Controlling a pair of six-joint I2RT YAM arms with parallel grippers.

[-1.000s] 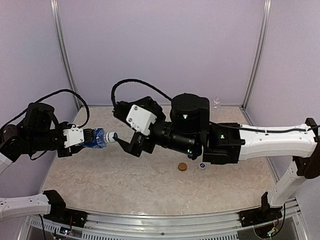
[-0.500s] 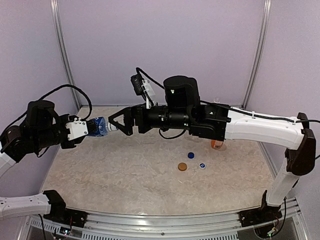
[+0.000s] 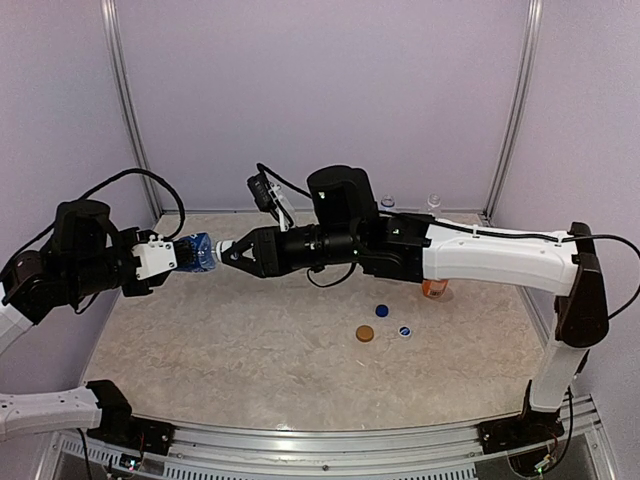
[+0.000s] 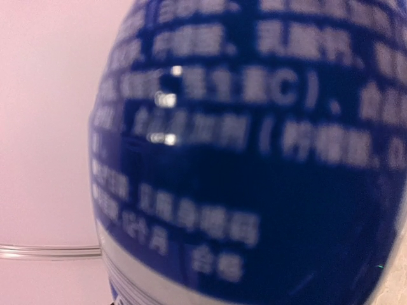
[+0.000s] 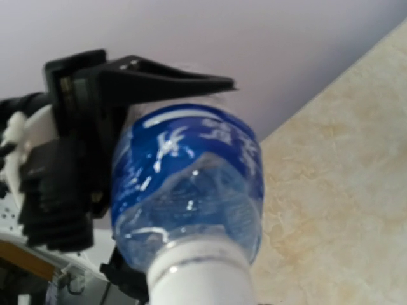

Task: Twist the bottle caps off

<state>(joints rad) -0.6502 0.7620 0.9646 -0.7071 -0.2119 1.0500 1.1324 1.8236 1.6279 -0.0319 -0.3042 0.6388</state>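
Observation:
My right gripper twists this bottle's cap off next and lowers it beside the loose caps. Then it releases the cap, since those lie below, to the gripper's right in the top view.
A clear bottle with a dark blue label [image 3: 199,252] is held level above the table's left side by my left gripper [image 3: 188,256], which is shut on its body. The label [image 4: 254,159] fills the left wrist view. My right gripper [image 3: 229,252] has its fingers drawn together round the bottle's cap end. In the right wrist view the bottle [image 5: 191,178] points at the camera, with its whitish cap [image 5: 198,279] at the bottom edge and a black finger of my left gripper above its label. My right fingers are out of that view, but for a bit of black at the bottom edge beside the cap.
Three loose caps lie on the table at centre right: a blue one [image 3: 382,310], an orange-brown one [image 3: 365,333] and a blue and white one [image 3: 404,330]. A tall clear bottle with an orange lower part [image 3: 434,289] stands behind the right arm. Two bottles [image 3: 387,201] [image 3: 433,203] stand behind the right arm, their clear tops showing above it.
My right arm swung left and rolled, bringing its open fingers onto the bottle's cap end, where they have closed. The left gripper lifted the bottle slightly and now holds still.

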